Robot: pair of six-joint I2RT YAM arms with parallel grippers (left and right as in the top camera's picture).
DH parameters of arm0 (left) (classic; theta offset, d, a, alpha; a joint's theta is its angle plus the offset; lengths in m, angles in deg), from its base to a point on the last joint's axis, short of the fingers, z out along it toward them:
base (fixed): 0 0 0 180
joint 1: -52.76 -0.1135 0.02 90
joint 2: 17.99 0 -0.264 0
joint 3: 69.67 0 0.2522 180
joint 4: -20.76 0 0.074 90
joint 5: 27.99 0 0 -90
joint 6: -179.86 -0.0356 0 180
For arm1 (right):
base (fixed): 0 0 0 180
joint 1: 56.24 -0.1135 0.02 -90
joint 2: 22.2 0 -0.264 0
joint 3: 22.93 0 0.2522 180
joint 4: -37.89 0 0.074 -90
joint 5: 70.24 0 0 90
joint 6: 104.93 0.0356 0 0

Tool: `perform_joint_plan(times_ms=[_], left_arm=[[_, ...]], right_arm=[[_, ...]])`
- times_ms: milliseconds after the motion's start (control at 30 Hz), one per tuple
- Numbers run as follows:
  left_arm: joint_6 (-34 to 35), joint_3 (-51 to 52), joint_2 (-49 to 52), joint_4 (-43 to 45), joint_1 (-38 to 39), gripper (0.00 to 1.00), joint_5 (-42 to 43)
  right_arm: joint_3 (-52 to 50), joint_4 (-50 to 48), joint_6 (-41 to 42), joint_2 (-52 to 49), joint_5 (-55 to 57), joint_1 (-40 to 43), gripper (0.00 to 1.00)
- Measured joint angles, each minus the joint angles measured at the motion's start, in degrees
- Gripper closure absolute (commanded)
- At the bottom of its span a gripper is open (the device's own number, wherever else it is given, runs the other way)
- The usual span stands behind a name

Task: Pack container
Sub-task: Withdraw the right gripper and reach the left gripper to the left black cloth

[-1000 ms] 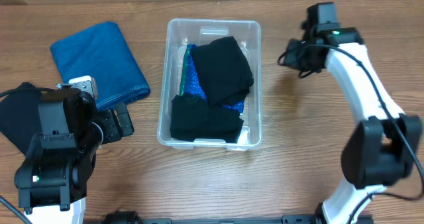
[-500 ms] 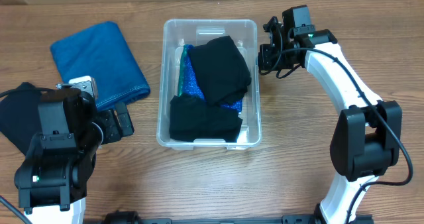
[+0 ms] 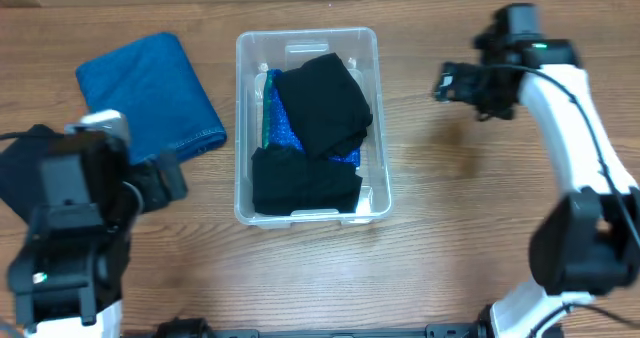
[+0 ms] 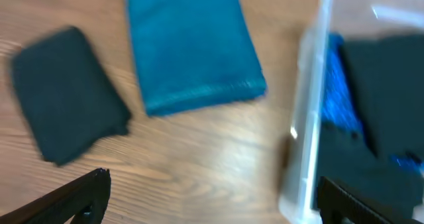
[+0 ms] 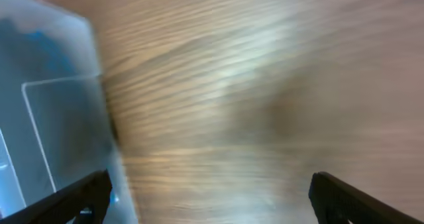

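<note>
My left gripper will next go left in the overhead view and down onto the black folded cloth's edge farthest from the towel, as the cloth is outside the container (image 3: 243, 128).
The clear container (image 3: 243, 128) stands mid-table, holding two black folded cloths (image 3: 320, 103) over a sparkly blue one (image 3: 272, 128). My right gripper (image 3: 446, 81) hovers open to the container's right, apart from it; in the right wrist view the gripper (image 5: 212, 197) has only bare wood between its fingers, with the container's wall (image 5: 53, 118) at the left. My left gripper (image 3: 176, 175) is open left of the container; in its wrist view the gripper (image 4: 215, 197) is over bare wood, its right finger near the container's rim (image 4: 308, 131).
A folded blue towel (image 3: 150, 93) (image 4: 192, 45) lies at the back left. A black folded cloth (image 3: 20, 168) (image 4: 66, 95) lies at the left edge, partly hidden under my left arm. Bare wood spans the right side and the front.
My right gripper, shut, went to the container's right rim; the container shifted a little left. Then the gripper drew back to the right and opened. The left arm shifted slightly.
</note>
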Motion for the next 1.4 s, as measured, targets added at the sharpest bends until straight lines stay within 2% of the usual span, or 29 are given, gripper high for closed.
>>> perform_joint_plan(times_ms=[67, 200, 333, 533, 667, 833, 1267, 1300, 1333, 1367, 1400], left_arm=[[0.02, -3.26, 1.18, 0.52, -4.55, 0.00, -0.39], [0.70, -7.56, 6.71, 3.85, -19.65, 0.00, 1.68], [5.11, -7.74, 16.59, 5.25, -35.08, 0.00, 5.20], [9.60, -7.72, 30.86, 9.49, -49.42, 0.00, 10.49], [8.63, -7.72, 40.48, 14.14, -53.42, 0.00, 14.47], [3.98, -7.69, 51.80, 18.34, -54.36, 0.00, 21.51], [-3.19, -7.69, 62.93, 25.07, -54.36, 0.00, 28.79], [-3.52, -7.98, 63.78, 25.16, -54.40, 0.10, 29.57], [-3.65, -8.04, 63.84, 25.22, -54.40, 0.23, 29.97], [-3.61, -8.20, 64.13, 25.07, -54.40, 0.53, 30.84], [-3.98, -8.24, 64.28, 24.98, -54.40, 0.72, 31.95]], right_arm=[[0.50, 4.33, 0.24, 3.23, 1.49, 1.99, 0.00], [0.98, 8.92, 0.68, 5.86, 2.51, 2.51, 0.00], [0.98, 9.77, 0.87, 5.64, 2.58, 2.25, 0.00], [0.96, 9.81, 0.90, 5.64, 2.47, 2.25, 0.00], [0.85, 9.60, 0.87, 5.64, 2.47, 2.25, 0.00], [0.39, 9.62, 0.35, 5.64, 2.47, 2.25, 0.00], [0.39, 9.64, -0.39, 5.64, 2.49, 2.25, 0.00], [0.39, 9.64, -0.42, 5.64, 2.51, 2.25, 0.00], [0.37, 9.66, -0.42, 5.64, 2.51, 2.25, 0.00], [0.37, 9.64, -0.42, 5.64, 2.49, 2.25, 0.00], [0.35, 9.64, -0.42, 5.64, 2.49, 2.25, 0.00]])
